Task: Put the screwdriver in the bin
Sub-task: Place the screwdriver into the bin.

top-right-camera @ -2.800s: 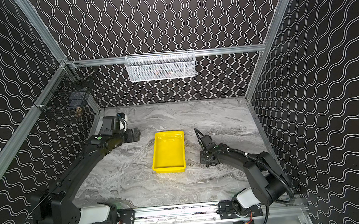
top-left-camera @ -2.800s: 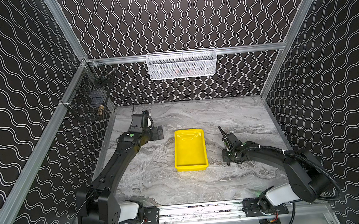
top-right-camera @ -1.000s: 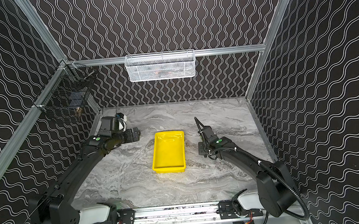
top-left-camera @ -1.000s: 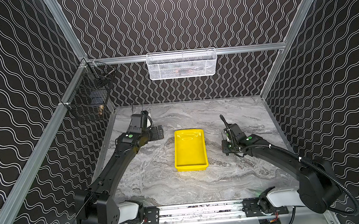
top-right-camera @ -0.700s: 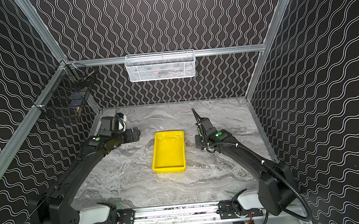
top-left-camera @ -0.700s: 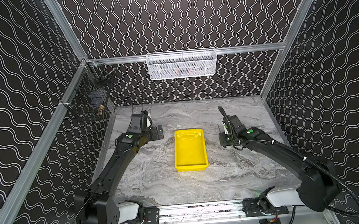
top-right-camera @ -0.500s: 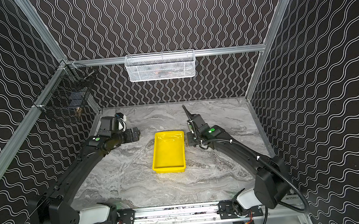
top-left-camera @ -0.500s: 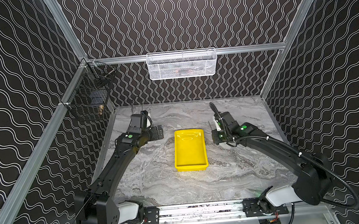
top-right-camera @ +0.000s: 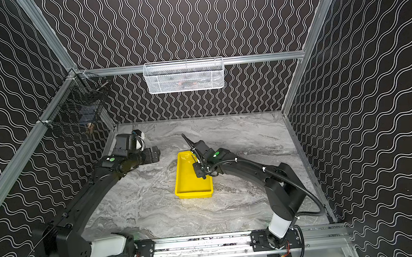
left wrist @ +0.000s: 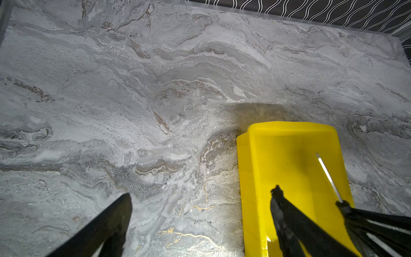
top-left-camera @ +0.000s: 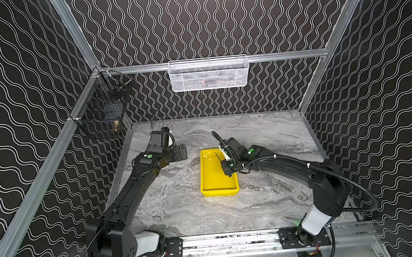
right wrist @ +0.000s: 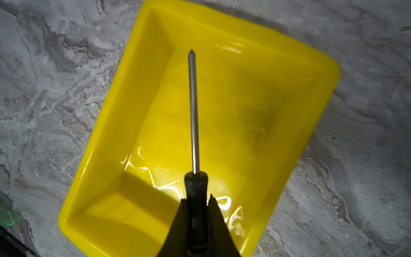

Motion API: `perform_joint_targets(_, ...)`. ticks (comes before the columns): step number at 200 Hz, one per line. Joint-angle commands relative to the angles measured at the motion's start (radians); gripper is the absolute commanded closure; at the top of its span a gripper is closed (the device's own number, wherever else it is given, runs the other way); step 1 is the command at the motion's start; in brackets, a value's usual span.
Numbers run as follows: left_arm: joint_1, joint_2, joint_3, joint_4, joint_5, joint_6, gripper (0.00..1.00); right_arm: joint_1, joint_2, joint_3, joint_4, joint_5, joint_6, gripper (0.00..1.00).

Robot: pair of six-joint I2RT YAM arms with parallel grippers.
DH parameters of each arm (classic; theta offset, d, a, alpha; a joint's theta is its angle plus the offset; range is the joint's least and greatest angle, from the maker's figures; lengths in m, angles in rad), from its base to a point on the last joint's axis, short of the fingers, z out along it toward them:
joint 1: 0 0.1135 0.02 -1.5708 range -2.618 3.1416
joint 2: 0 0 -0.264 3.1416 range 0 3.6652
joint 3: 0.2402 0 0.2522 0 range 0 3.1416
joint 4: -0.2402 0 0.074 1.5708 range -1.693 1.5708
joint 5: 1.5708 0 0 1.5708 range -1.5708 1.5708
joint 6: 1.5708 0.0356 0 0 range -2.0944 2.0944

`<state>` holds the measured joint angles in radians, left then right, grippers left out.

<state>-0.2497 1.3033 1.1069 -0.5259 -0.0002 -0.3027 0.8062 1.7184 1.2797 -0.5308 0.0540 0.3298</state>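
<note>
The robot's right gripper should next go down into the yellow bin and let go of the screwdriver's black handle close to the bottom of the bin, since the bottom of the bin is below the gripper.
The yellow bin lies in the middle of the marble table in both top views. My right gripper hangs over the bin's right side, shut on the black handle of the screwdriver. In the right wrist view the thin metal shaft points out over the bin's floor, above it and not touching. A top view shows the shaft as a thin dark line. My left gripper rests open and empty to the left of the bin, its fingers wide apart.
A white mesh basket hangs on the back rail. A black wire basket hangs on the left wall. The marble table spreads around the bin. The left wrist view also catches the bin's far end.
My right arm has swung left from the table beside the bin to over the bin, carrying the screwdriver. The left arm has stayed still.
</note>
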Motion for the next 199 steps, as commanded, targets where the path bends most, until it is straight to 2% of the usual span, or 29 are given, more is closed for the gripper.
perform_joint_targets(1,0.000,0.001,0.007,-0.002,-0.009,0.019,0.01,0.011,0.047,0.015,0.045,-0.029,0.012,0.94)
perform_joint_targets(90,0.000,0.007,0.009,-0.004,-0.026,0.025,0.01,0.016,0.203,0.057,0.068,-0.031,-0.009,0.91)
perform_joint_targets(143,0.001,0.011,0.010,-0.008,-0.030,0.027,0.01,0.016,0.237,0.072,0.065,-0.025,-0.014,0.88)
perform_joint_targets(158,0.001,0.011,0.011,-0.008,-0.030,0.027,0.01,0.016,0.239,0.075,0.063,-0.025,-0.014,0.84)
perform_joint_targets(176,0.000,0.011,0.011,-0.008,-0.030,0.027,0.01,0.016,0.237,0.079,0.063,-0.020,-0.014,0.73)
perform_joint_targets(199,0.000,0.010,0.011,-0.008,-0.031,0.028,0.01,0.016,0.233,0.085,0.058,-0.019,-0.015,0.65)
